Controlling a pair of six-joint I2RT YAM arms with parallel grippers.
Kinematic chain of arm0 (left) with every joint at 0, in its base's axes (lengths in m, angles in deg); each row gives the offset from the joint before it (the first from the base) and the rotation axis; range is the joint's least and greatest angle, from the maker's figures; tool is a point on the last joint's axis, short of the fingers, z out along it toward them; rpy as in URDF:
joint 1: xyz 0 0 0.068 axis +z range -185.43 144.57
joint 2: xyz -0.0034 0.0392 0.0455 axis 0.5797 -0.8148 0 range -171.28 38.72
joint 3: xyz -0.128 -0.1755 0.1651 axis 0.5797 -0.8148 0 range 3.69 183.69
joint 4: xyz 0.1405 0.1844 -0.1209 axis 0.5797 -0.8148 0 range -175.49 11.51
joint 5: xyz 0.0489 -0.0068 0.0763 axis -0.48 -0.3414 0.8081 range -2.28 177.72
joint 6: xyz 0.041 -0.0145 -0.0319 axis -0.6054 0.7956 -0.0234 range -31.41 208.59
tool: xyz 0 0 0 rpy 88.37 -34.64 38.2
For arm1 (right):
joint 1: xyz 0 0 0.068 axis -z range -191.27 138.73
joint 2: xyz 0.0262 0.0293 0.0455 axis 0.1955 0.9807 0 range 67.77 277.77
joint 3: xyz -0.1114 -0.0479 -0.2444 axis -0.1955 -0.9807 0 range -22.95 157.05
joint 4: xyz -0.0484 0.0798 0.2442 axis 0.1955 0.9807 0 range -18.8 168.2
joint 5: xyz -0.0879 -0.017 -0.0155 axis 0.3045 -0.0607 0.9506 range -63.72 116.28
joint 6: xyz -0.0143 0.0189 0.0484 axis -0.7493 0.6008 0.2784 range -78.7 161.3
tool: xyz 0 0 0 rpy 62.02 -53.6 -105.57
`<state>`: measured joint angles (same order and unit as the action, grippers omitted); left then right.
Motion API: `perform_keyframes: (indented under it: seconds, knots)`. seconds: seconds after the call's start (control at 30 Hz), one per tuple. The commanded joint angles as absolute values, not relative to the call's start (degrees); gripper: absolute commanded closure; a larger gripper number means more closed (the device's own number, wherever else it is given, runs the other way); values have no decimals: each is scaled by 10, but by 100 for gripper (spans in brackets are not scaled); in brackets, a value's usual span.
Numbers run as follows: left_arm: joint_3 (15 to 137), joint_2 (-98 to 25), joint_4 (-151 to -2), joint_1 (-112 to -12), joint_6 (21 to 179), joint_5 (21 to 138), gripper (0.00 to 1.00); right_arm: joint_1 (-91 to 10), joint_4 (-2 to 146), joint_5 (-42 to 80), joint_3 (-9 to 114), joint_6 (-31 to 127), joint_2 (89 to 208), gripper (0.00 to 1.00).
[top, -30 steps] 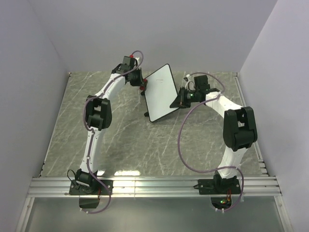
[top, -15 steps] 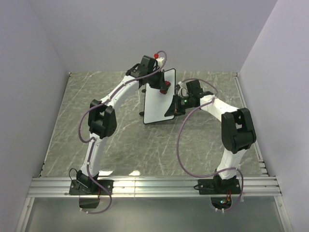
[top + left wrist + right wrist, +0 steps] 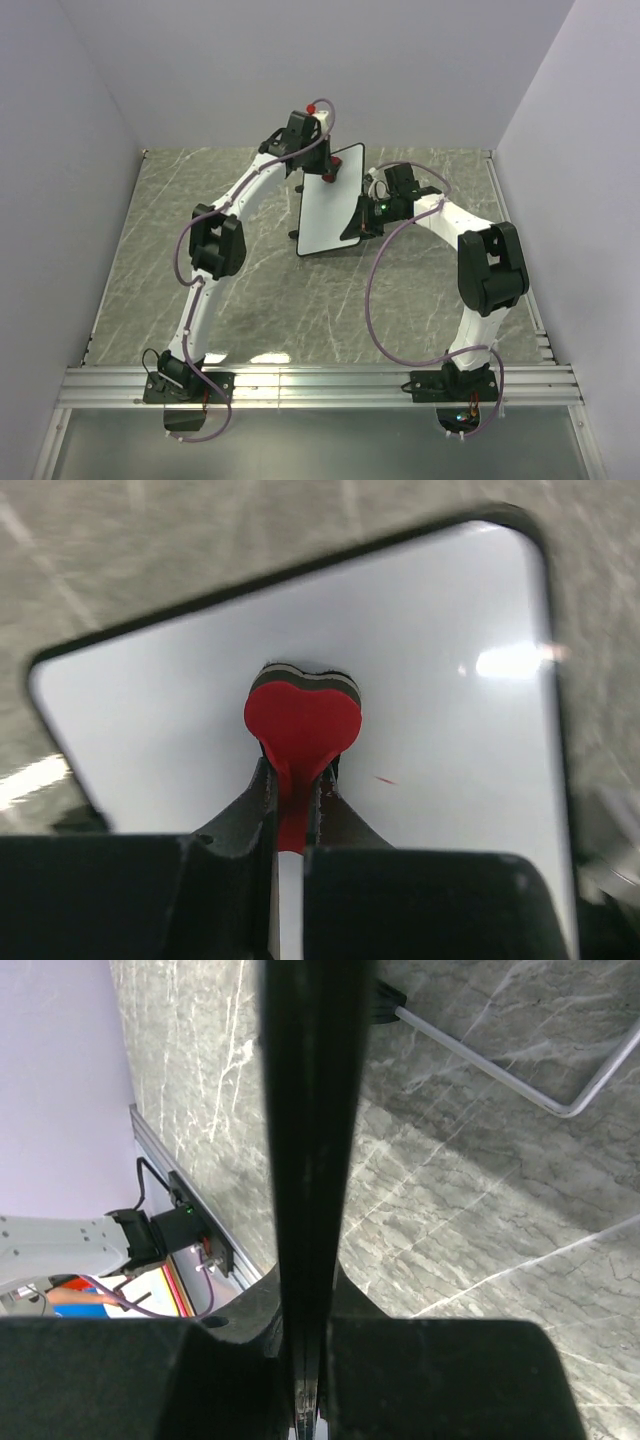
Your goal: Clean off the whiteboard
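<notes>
My left gripper carries the eraser [image 3: 300, 720] off the board, back and down next, then releases it. Clear marble lies beside the board, left in the top view.
The whiteboard [image 3: 326, 212] is a white board with a thin black frame, held tilted up off the table. My right gripper [image 3: 356, 222] is shut on its right edge; in the right wrist view the board's black edge [image 3: 310, 1110] runs edge-on between the jaws. My left gripper [image 3: 327, 172] is shut on a red bone-shaped eraser [image 3: 300, 720] with a black-and-white backing, pressed against the board's face [image 3: 440, 740] near its top. A tiny red mark [image 3: 384, 779] shows just right of the eraser.
The grey marble table [image 3: 250, 290] lies under the board. The board's wire stand [image 3: 520, 1085] shows behind it in the right wrist view. A metal rail [image 3: 320, 385] runs along the near edge, with lilac walls around.
The board has swung from a leftward tilt to nearly upright. My left gripper moved right from the board's left edge onto its top face with the eraser, then shifted slightly left.
</notes>
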<state>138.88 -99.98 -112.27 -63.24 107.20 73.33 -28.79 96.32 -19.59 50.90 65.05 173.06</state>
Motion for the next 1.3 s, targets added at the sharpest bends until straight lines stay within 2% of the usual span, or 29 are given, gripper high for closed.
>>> perform_keyframes:
  seconds: [0.0, 0.23, 0.47, 0.67, 0.8, 0.9, 1.03, 1.27]
  knots:
    - [1398, -1052, -1120, -622, 1077, 800, 100, -337, 1034, -180, 499, 576, 1729, 100]
    - [1390, -1052, -1108, -613, 1073, 757, 100, -368, 1056, -166, 521, 560, 1745, 100]
    - [1360, -1007, -1093, -613, 1064, 627, 100, -374, 1062, -161, 542, 558, 1768, 100]
    - [1341, -961, -1108, -602, 1098, 707, 100, -373, 1073, -144, 589, 563, 1789, 100]
    - [1267, -895, -1057, -554, 1154, 730, 100, -367, 1087, -132, 640, 569, 1805, 100]
    - [1237, -871, -1052, -526, 1181, 747, 100, -359, 1091, -122, 666, 576, 1815, 87]
    - [1225, -858, -1085, -505, 1182, 764, 100, -351, 1086, -120, 690, 582, 1820, 61]
    - [1147, -799, -1080, -478, 1192, 755, 100, -342, 1066, -127, 728, 618, 1824, 33]
